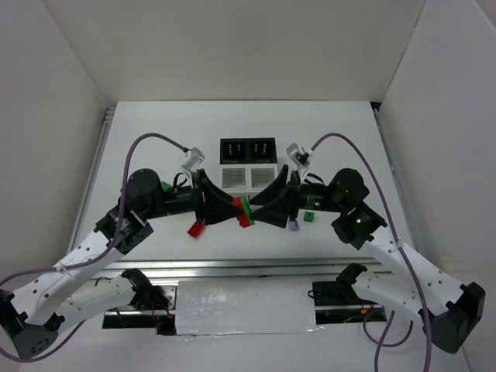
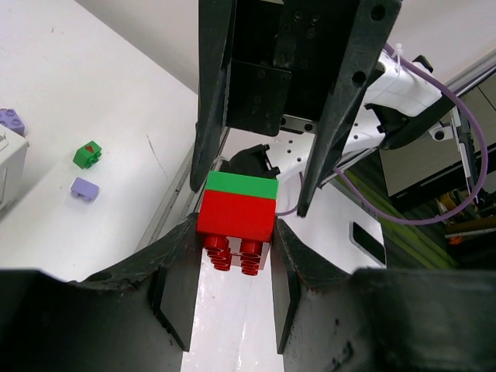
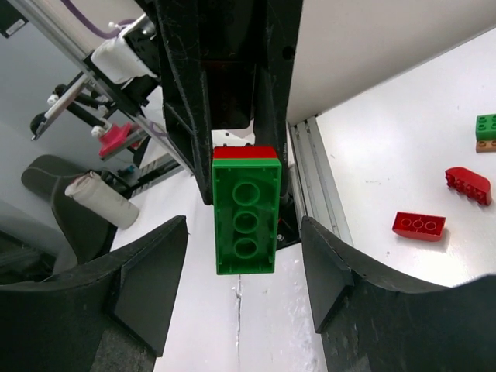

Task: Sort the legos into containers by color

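Outward of my left gripper stands the white section of the container to the left in the top view, so I will swing over it, tilt down and release the red lego.
A red lego (image 2: pixel 236 215) with a green lego (image 2: pixel 242 186) stuck to it hangs above the table between both arms (image 1: pixel 245 211). My left gripper (image 2: pixel 236 225) is shut on the red part, its pads pressing both sides. My right gripper (image 3: pixel 242 225) is open. Its fingers (image 3: pixel 147 279) stand well clear on either side of the green lego (image 3: pixel 246 217), whose hollow underside faces that camera. In the top view, the left gripper (image 1: pixel 231 206) and right gripper (image 1: pixel 261 209) meet tip to tip. The containers (image 1: pixel 249 163) sit just behind them, two black compartments behind and two white in front.
Loose legos lie on the table: a red one (image 1: pixel 196 229), a lavender one (image 1: pixel 293 225), a green one (image 1: pixel 308 217) and another green one (image 1: pixel 166 187) beside the left arm. The right wrist view shows two red legos (image 3: pixel 418 225) (image 3: pixel 468 184) and a green-on-brown piece (image 3: pixel 486 132).
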Controlling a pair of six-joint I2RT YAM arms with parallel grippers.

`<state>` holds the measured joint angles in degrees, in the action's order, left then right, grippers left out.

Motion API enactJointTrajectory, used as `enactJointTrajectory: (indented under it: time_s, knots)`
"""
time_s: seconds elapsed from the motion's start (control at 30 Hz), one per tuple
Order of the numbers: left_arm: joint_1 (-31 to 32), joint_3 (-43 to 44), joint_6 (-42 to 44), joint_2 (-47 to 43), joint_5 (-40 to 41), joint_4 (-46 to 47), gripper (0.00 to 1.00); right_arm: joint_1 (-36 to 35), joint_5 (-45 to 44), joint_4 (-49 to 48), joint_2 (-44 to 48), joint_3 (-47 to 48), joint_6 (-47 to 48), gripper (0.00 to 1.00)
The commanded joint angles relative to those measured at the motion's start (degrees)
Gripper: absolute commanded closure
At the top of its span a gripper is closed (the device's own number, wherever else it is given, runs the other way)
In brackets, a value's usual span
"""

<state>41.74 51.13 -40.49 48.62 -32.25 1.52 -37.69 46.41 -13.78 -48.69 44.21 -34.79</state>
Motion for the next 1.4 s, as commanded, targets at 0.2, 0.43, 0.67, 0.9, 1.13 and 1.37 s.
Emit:
enactJointTrajectory:
  time_s: [0.2,0.43,0.67,0.9,1.13,1.37]
  knots:
    - [0.3,2.0,0.5,0.2,-1.5,3.5,1.00,-5.1,-3.0,0.6,-2.6,2.9,3.7,0.61]
    - [0.3,2.7,1.9,-0.9,-0.7,0.8,1.00,-5.3,-4.7,1.0,-1.4,2.4,4.9,0.82]
    - [0.2,3.6,8.2,-5.3,4.4,-7.2,1.00,-4.3,-7.8,3.1,3.6,0.6,7.5,1.00]
    - [0.2,4.1,11.4,-8.9,7.7,-10.7,1.00,-2.7,-8.0,6.2,6.0,1.0,9.2,1.00]
    - [0.2,7.2,11.3,-1.9,29.5,-13.5,1.00,-2.2,-33.5,19.7,7.6,5.0,8.4,1.00]
    - [0.1,4.5,13.0,15.2,51.8,-2.0,1.00,-2.3,-51.8,30.4,14.0,4.0,3.8,1.00]
